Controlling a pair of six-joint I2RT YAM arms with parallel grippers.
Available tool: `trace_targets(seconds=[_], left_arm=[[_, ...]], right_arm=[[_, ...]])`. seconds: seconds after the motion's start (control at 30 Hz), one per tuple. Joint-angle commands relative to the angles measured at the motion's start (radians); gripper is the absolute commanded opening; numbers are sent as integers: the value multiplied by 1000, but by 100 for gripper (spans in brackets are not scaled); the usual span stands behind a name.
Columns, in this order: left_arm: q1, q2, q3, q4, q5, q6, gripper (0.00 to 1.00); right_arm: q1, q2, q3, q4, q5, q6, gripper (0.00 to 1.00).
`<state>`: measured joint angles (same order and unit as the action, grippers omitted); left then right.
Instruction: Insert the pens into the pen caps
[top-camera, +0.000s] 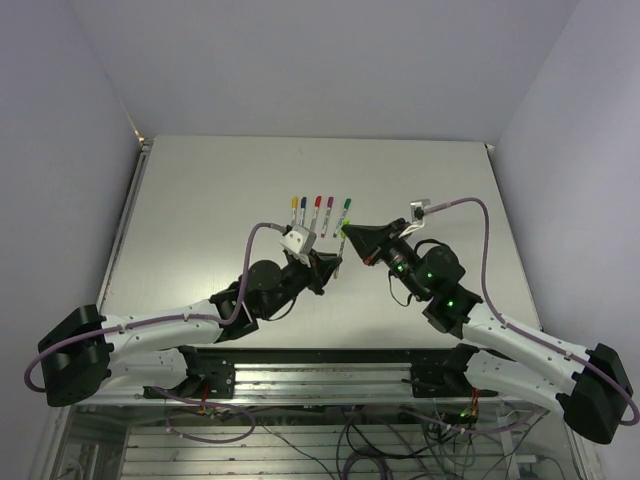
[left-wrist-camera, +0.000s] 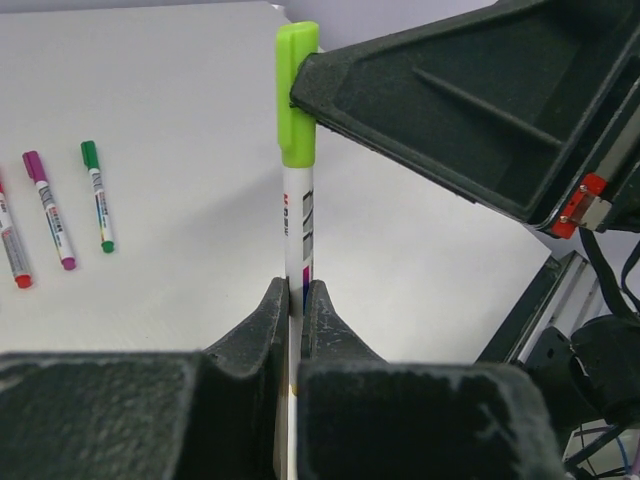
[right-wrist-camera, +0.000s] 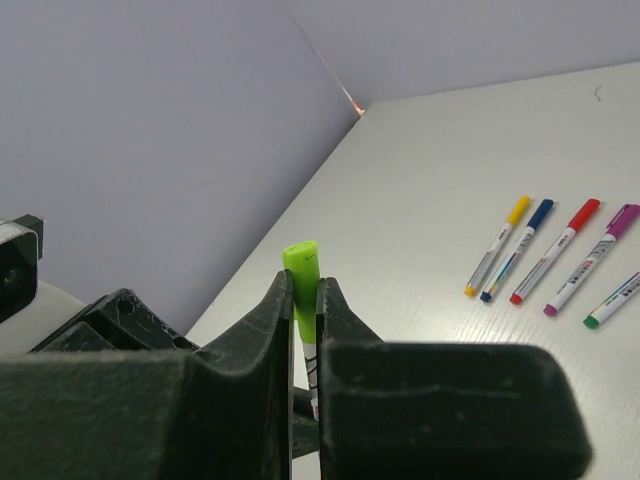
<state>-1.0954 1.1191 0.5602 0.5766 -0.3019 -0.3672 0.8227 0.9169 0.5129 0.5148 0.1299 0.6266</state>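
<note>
The pen in my left gripper moves outward and lower next for its release, since the bare tabletop (top-camera: 356, 214) (left-wrist-camera: 129, 195) beside the dark green pen lies outward of the left gripper and below.
My left gripper (left-wrist-camera: 296, 290) is shut on the white barrel of a pen (left-wrist-camera: 298, 225) and holds it above the table. The light green cap (left-wrist-camera: 296, 95) sits on the pen's far end. My right gripper (right-wrist-camera: 304, 290) is shut on that light green cap (right-wrist-camera: 301, 262), with the pen's barrel showing just below it. In the top view the two grippers meet at the table's middle, left (top-camera: 331, 262) and right (top-camera: 349, 236), with the cap (top-camera: 345, 232) between them.
Several other pens lie side by side on the table beyond the grippers, each with a coloured cap on: yellow (top-camera: 294, 210), blue (top-camera: 303, 209), red (top-camera: 316, 208), magenta (top-camera: 329, 209) and dark green (top-camera: 345, 210). They also show in the right wrist view (right-wrist-camera: 555, 262).
</note>
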Motion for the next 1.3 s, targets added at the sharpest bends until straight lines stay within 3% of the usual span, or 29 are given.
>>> trace_targets(seconds=[0.0,0.17,0.3,0.37,0.43,0.63,0.77,0.97,1.1,1.27], left_arm=[[69,-65,125,317,-71,27,7],[77,-47,147,283,-25,14,7],[77,-26,149,210,39,2,7],[77,-17,138,155,70,-13,7],[76,-11,113,113,94,-36,7],[77,27,52,-16,153,-107,7],[77,49,53,-95,98,-117,7],[82,188,230,-271,-47,-88,7],[115,398,439,-427,-28,-51,7],[162,595,619,-501,-13,-39,7]], right_arm=[[65,53,-63,-284,-136,-7,0],[73,68,-50,-265,-107,-9,0],[73,92,41,-300,0,-46,0],[73,97,105,-329,66,-76,17],[73,85,156,-339,148,-93,27],[73,-56,255,-316,350,-138,36],[73,-149,294,-383,425,-161,38],[72,-211,336,-701,638,-22,39],[71,-228,323,-893,695,133,39],[71,-214,311,-1051,738,252,39]])
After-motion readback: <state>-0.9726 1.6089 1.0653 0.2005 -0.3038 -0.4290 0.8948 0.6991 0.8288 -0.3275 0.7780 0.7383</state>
